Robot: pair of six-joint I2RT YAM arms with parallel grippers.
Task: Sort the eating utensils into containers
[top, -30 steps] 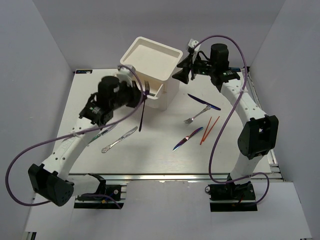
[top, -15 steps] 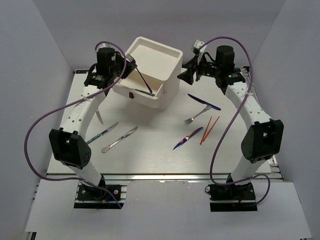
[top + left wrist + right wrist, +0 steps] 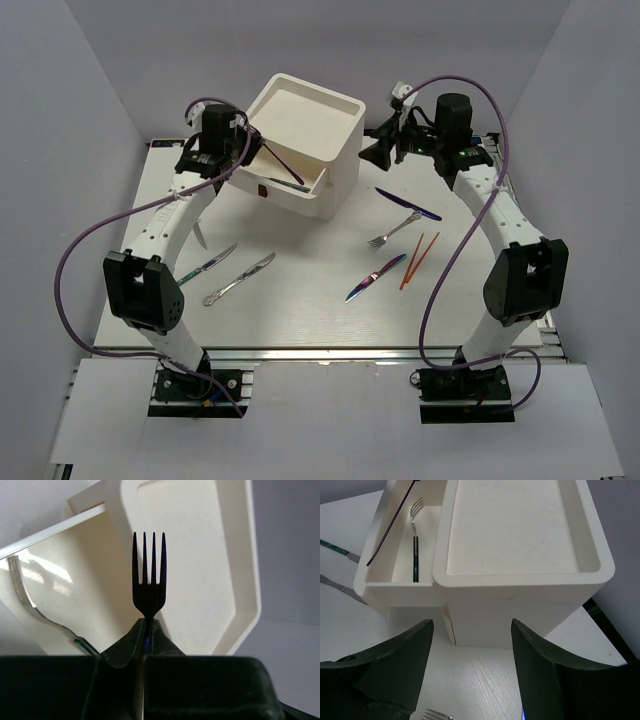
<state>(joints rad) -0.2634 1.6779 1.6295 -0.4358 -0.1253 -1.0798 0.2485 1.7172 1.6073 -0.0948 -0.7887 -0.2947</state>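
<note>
The silver fork is below my right gripper and back toward my base, so I will lower the gripper back, tipping it downward, to close on the fork's neck (image 3: 391, 234).
My left gripper (image 3: 250, 143) is shut on a dark purple fork (image 3: 284, 167) at the back left of the white drawer unit (image 3: 318, 112). The fork's handle slants down into the open top drawer (image 3: 312, 193). In the left wrist view the tines (image 3: 148, 570) stand up from my shut gripper (image 3: 146, 622). A teal-handled fork (image 3: 415, 545) lies in that drawer. My right gripper (image 3: 381, 151) is open and empty just right of the unit; the right wrist view shows it (image 3: 472, 622) facing the unit's side (image 3: 520, 610).
On the table to the right lie a purple-blue knife (image 3: 408, 204), a silver fork (image 3: 392, 231), two orange chopsticks (image 3: 420, 258) and an iridescent knife (image 3: 375, 278). To the left lie a silver knife (image 3: 238, 278), a teal-handled knife (image 3: 207, 264) and another knife (image 3: 200, 235).
My left arm has swung from above the table to the unit's back left with the fork, then lowered the handle into the open drawer. The right gripper has barely moved.
</note>
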